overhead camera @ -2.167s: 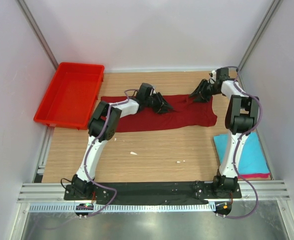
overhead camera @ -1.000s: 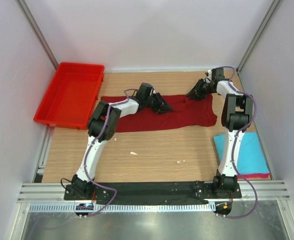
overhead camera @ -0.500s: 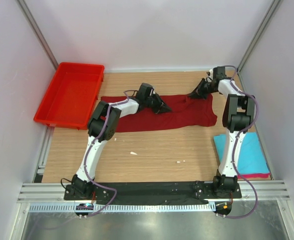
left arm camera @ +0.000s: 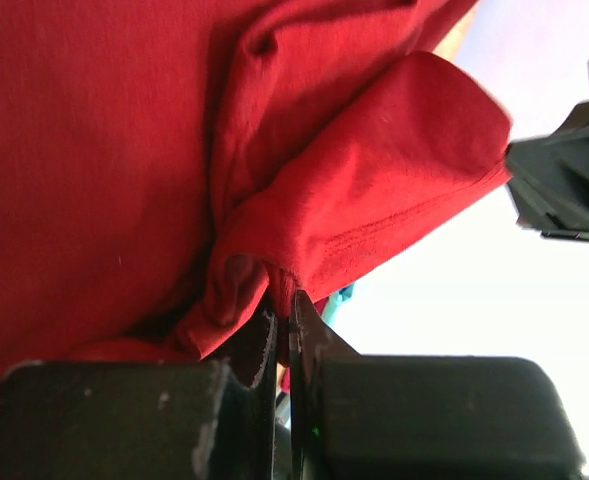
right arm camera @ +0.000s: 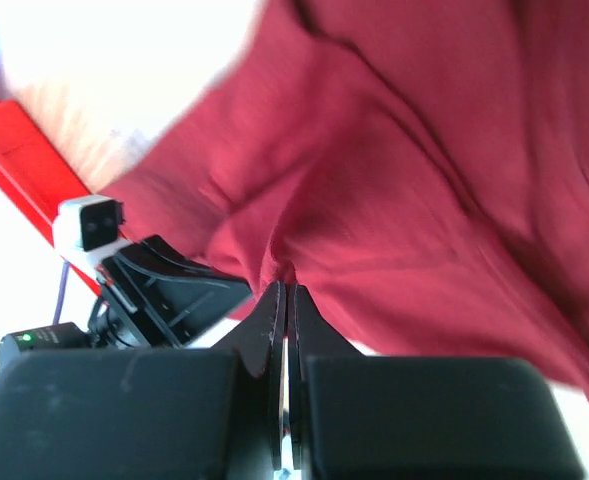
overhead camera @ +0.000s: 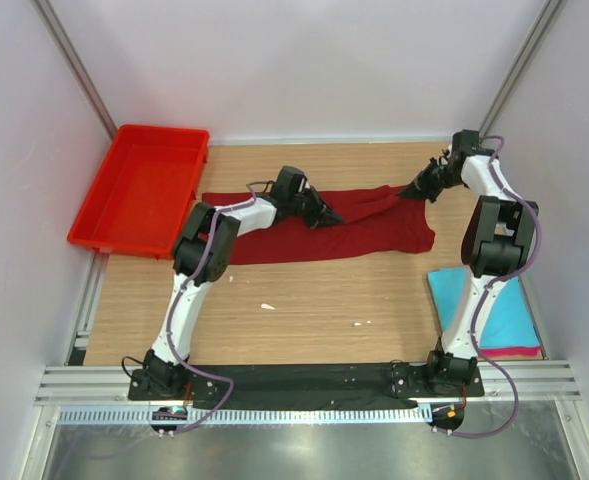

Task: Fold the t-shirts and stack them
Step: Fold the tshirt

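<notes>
My right gripper carries the shirt's still-raised fold back toward the base and down onto the shirt's near edge [overhead camera: 410, 244] next, and releases it.
The dark maroon t-shirt [overhead camera: 374, 230] lies spread across the far middle of the table. My left gripper [overhead camera: 324, 213] is shut on a bunched fold of it near its middle [left arm camera: 282, 300]. At the shirt's far right corner, my right gripper [overhead camera: 414, 192] is shut on a pinch of the cloth [right arm camera: 285, 290] and holds that edge lifted into a ridge. A folded turquoise t-shirt [overhead camera: 504, 300] lies at the near right, beside the right arm. A pink t-shirt [overhead camera: 519, 352] shows as a strip under its front edge.
A bright red plastic tray [overhead camera: 139, 190] stands at the far left, half off the wooden table top. Walls close in at the left, right and back. A few small white scraps [overhead camera: 266, 306] lie on the bare wood in front of the maroon shirt.
Both grippers have shut on the maroon cloth. The right gripper has moved right toward the wall, drawing the shirt's far edge up with it. The left gripper stayed near the middle.
</notes>
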Robot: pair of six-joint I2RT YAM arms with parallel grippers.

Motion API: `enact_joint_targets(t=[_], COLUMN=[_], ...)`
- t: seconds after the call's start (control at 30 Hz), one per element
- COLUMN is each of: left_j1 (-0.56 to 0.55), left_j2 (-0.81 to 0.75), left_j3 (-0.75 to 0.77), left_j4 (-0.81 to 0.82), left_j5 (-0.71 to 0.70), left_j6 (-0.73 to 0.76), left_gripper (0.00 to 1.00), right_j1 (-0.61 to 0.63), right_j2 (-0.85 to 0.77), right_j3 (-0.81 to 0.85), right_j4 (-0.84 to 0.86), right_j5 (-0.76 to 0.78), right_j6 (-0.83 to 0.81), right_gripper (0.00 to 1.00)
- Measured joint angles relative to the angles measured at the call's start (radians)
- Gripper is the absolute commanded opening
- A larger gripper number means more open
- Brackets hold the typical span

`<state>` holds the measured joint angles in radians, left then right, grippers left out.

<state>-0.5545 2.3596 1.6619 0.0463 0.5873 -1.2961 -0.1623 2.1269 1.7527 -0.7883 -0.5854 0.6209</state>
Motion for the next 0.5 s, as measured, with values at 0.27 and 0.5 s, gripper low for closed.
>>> enact_joint_targets(t=[0.27,0.5], left_j1=[-0.001,-0.013], left_j2=[-0.066,-0.078], left_j3=[-0.065,-0.083], left_j4=[-0.023,-0.053], left_j5=[0.028,0.06], left_j6=[0.003,0.021], left_gripper=[0.0,0.0], right_j1=[-0.004,-0.002], right_j2=[-0.102,-0.175], right_j3=[-0.111,-0.215], right_j4=[-0.093,-0.128], right_j5=[0.046,0.091], right_j6=[-0.027,-0.069], right_gripper=[0.01,0.01])
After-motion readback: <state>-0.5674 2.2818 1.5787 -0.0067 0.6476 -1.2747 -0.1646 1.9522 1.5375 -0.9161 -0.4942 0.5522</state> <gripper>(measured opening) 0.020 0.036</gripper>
